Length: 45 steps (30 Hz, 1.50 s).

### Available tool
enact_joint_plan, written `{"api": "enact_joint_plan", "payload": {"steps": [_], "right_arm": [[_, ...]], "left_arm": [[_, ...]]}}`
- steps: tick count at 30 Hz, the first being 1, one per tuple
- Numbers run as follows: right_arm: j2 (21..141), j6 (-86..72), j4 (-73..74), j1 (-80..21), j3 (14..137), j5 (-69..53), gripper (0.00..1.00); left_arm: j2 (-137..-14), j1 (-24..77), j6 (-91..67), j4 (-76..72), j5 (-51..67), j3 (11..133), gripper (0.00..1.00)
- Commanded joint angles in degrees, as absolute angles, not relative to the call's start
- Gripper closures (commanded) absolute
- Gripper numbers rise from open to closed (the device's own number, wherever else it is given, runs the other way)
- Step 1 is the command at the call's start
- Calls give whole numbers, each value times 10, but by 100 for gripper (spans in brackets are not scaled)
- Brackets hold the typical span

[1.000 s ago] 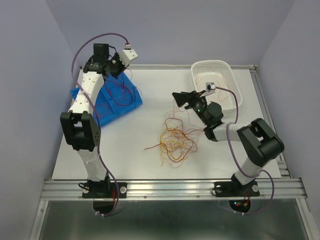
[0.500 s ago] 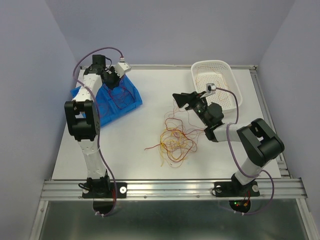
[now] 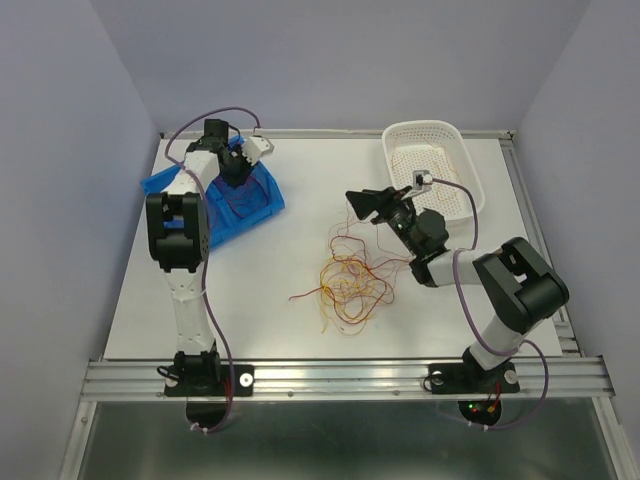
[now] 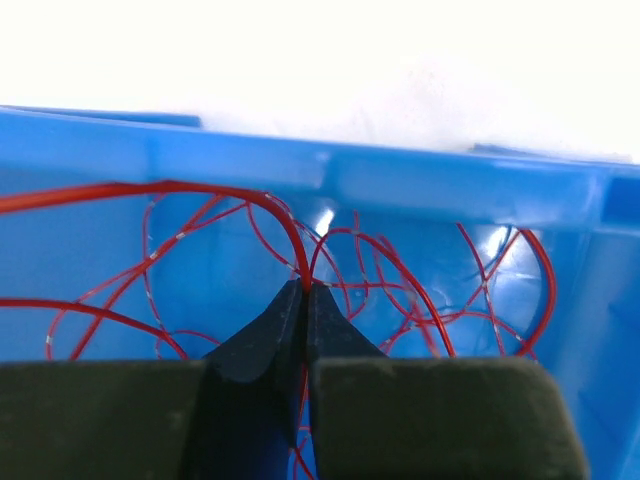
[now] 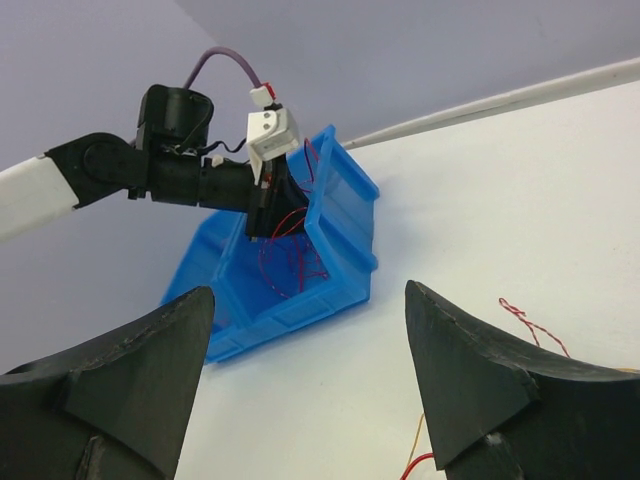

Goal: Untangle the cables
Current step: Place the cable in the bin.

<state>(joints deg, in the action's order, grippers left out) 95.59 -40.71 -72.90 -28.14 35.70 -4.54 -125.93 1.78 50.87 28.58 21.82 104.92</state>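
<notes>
The robot's right gripper should next turn its open fingers down from facing the bin and lower them onto the twisted red-and-white cable [image 3: 349, 218] [image 5: 519, 314], since the cable lies on the tabletop below the gripper.
A tangle of thin red and yellow-orange cables [image 3: 348, 280] lies on the white table in front of the right arm. More red cables [image 4: 400, 280] lie in loops inside the blue bin [image 3: 240, 200]. My left gripper [image 4: 305, 290] reaches down into that bin and is shut on one red cable; it also shows in the top view [image 3: 235, 172] and in the right wrist view [image 5: 270, 215]. My right gripper [image 3: 362, 203] is open and empty, held above the table beyond the tangle, pointing toward the bin [image 5: 300, 270].
A white mesh basket [image 3: 436, 165] stands at the back right of the table. The blue bin's far wall [image 4: 330, 170] rises just beyond my left fingertips. A metal rail [image 3: 340, 378] runs along the table's near edge.
My left arm has swung its gripper down and right into the blue bin, lowering the held red cable with it. The right arm has hardly moved.
</notes>
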Motion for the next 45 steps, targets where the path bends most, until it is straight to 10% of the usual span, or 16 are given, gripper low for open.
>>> {"api": "enact_joint_plan", "payload": {"steps": [1,12,24,38,45], "right_arm": [[946,-396,-769,-278,352,-60,18],[902,-353,-614,-277,346,-74,19],[829,-197,-123,-299,480,26,27],[918,-157,-28,-308,549,139,32],[943,-143,-26,-307,569,105,54]], "left_arm": [[-1178,17,491,239,200,1046,71],[-1079,37,509,256,109,1008,53],[-932,86,475,233,174,911,39],[-749,156,330,-51,302,614,39],[-657,156,284,-154,309,506,36]]}}
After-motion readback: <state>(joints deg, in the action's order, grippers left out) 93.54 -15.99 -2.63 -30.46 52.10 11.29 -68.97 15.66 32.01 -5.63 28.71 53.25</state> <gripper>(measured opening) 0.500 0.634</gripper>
